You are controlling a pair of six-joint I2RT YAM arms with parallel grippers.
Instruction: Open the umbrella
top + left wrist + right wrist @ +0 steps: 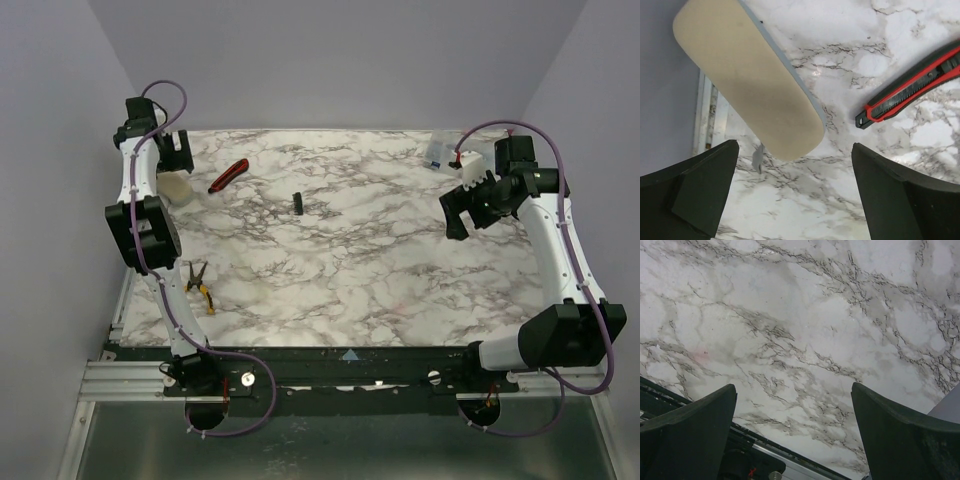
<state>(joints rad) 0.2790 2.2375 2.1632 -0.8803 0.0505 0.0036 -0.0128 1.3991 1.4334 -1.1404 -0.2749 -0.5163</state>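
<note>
The roll lies at a slant below my fingers, so my left gripper should next turn in line with the umbrella and move down until the fingers are on both sides of the rounded near end (180, 197) (793, 139).
The umbrella lies collapsed at the far left of the marble table, a short pale cream roll. In the left wrist view the umbrella (745, 75) runs diagonally from the upper left, and its rounded end reaches down between my fingertips. My left gripper (794, 165) is open and empty just above that end; in the top view the left gripper (176, 150) hangs beyond the umbrella. My right gripper (458, 212) is open and empty over the right side of the table, far from the umbrella. It also shows open in the right wrist view (794, 395).
A red-handled cutter (228, 175) lies just right of the umbrella and also shows in the left wrist view (912, 87). Yellow-handled pliers (198, 285) lie near the left front. A small black piece (297, 202) lies mid-table. A clear container (437, 152) stands far right.
</note>
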